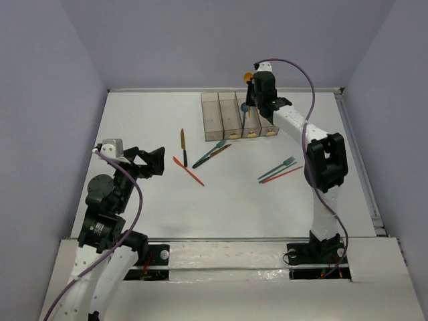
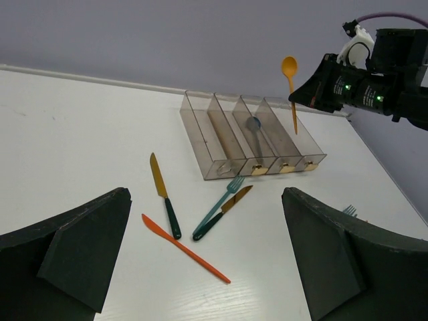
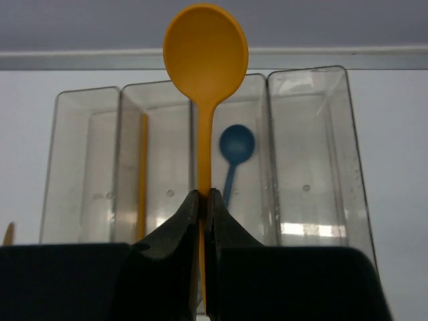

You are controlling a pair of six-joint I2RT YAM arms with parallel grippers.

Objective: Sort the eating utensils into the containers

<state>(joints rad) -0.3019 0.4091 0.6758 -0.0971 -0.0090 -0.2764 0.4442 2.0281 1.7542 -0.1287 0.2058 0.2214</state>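
My right gripper holds the orange spoon [image 3: 205, 60] and will next move down toward the third bin, which already has a spoon in it, to release the orange one beside the blue spoon.
My right gripper [image 3: 205, 195] is shut on the handle of an orange spoon [image 3: 205, 60], held upright above the row of four clear bins [image 3: 309, 77]. In the top view the gripper [image 1: 252, 92] hovers over the third bin from the left, and the spoon's bowl [image 1: 248, 76] points to the far wall. A blue spoon [image 3: 237, 144] lies in the third bin. An orange utensil [image 3: 142, 174] lies in the second bin. My left gripper [image 1: 159, 162] is open and empty at the table's left, facing loose utensils.
Near the bins' [image 1: 212, 127] front lie a gold-bladed dark-handled knife [image 1: 182, 146], an orange knife [image 1: 188, 171], a teal fork [image 1: 210, 152] and a second gold-bladed knife [image 1: 219, 150]. A teal fork [image 1: 277, 169] and a red-orange utensil [image 1: 282, 175] lie beside the right arm.
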